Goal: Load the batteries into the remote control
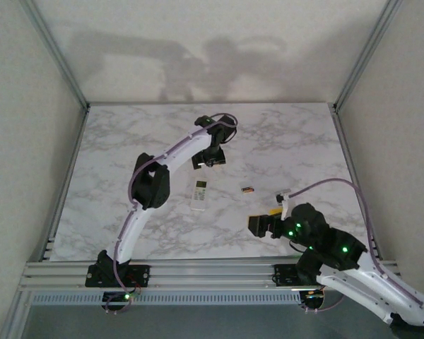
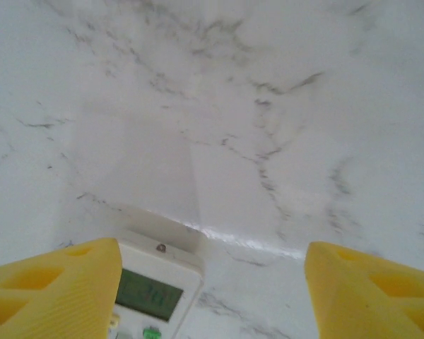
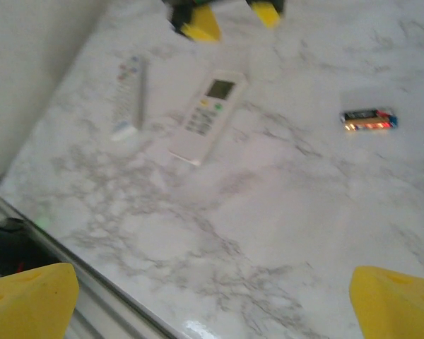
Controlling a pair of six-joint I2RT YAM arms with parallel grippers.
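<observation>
Next, my left gripper swings back past the wider remote and over the slim remote below, and lowers open fingers astride the slim remote's middle.
The slim white remote control [image 3: 127, 99] lies on the marble table near its left side, small buttons facing up. The batteries [image 3: 368, 119] [image 1: 248, 189], small dark cylinders with reddish-orange bands, lie together right of centre. My left gripper [image 1: 209, 161] [image 2: 212, 282] hangs open over the table's middle, its yellow fingers [image 2: 63, 289] wide apart, with nothing held. My right gripper [image 1: 265, 222] [image 3: 212, 304] is open and empty near the front edge, well short of the batteries and both remotes.
A shorter, wider white remote with a green display [image 1: 200, 195] [image 2: 152, 289] [image 3: 206, 116] lies between the slim remote and the batteries, its display end just below the left gripper. The table's metal front rail [image 3: 92, 311] runs close under the right gripper.
</observation>
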